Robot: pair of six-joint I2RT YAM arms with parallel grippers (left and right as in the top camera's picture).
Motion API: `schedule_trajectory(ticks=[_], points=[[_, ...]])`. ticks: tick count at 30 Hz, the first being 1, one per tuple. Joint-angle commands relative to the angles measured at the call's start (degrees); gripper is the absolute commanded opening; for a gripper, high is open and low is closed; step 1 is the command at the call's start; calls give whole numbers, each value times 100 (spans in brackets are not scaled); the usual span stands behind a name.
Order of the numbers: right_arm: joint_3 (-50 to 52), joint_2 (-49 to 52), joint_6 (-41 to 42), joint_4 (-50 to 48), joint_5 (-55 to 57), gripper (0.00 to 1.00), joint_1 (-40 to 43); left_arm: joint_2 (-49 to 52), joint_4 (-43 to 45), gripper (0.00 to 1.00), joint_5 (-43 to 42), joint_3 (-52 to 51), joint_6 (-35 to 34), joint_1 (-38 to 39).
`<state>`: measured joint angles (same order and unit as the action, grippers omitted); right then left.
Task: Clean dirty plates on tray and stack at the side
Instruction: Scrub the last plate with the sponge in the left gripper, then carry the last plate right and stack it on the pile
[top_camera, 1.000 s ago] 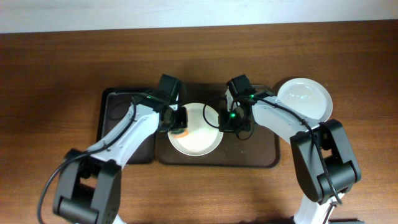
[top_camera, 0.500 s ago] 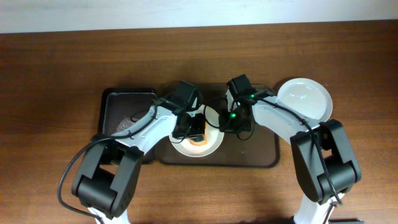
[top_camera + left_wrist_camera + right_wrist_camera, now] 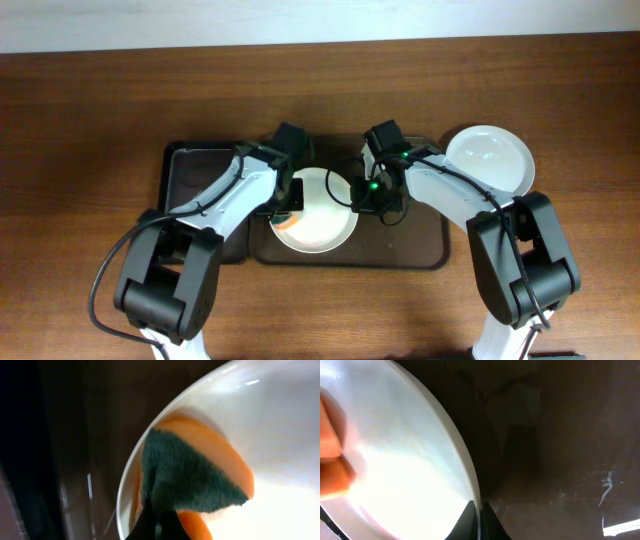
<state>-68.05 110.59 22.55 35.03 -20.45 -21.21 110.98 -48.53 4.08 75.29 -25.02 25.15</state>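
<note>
My right gripper will next go up and carry the plate off the tray. Then it will lower the plate and release it onto the second white plate (image 3: 491, 160), since that one is already lying aside.
A white plate (image 3: 318, 222) lies on the dark brown tray (image 3: 415, 250). My left gripper (image 3: 290, 198) is shut on a green-orange sponge (image 3: 192, 477) and presses it against the plate's left inner rim (image 3: 280, 420). My right gripper (image 3: 366, 192) is shut on the plate's right rim (image 3: 470, 480); its fingers (image 3: 480, 525) pinch the edge. The sponge shows as an orange blur at the left of the right wrist view (image 3: 330, 460). A second white plate (image 3: 490, 160) rests on the wood tabletop at the right, off the tray. No red smears show on either plate.
A narrower black tray (image 3: 195, 175) lies left of the brown tray, partly under my left arm. The wood-grain tabletop (image 3: 80, 120) stretches to both sides and behind. A pale wall edge (image 3: 300, 20) runs along the far side.
My left gripper has moved the sponge from the plate's middle back to the left rim. The right gripper has held the plate's rim without moving.
</note>
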Motion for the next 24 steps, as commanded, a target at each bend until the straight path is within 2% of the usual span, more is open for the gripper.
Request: schedule_trajectory(ticks=[1,7,12,16,18,20,24], points=[[7,-15,42,9,166,4,28,-66,-149,0,372,509,157,-57],[-76,-142,-133,181,846,4,28,-1071,-155,0,391,544,264,-181],[-240,-745,-398,621,1777,4,26,-1705,-389,0,389,505,264,-717],[-240,-1414,-660,621,2503,4,22,-1917,-306,0,278,-68,328,-1217],[-240,-1740,-935,684,3136,4,22,-1926,133,0,-457,-501,951,-1513],[-240,-1991,-1196,728,3541,4,15,-1926,420,0,-859,-741,1202,-1740],[-243,-2529,-1665,726,4612,4,-184,-1926,1202,0,-2524,-1360,2216,-2612]])
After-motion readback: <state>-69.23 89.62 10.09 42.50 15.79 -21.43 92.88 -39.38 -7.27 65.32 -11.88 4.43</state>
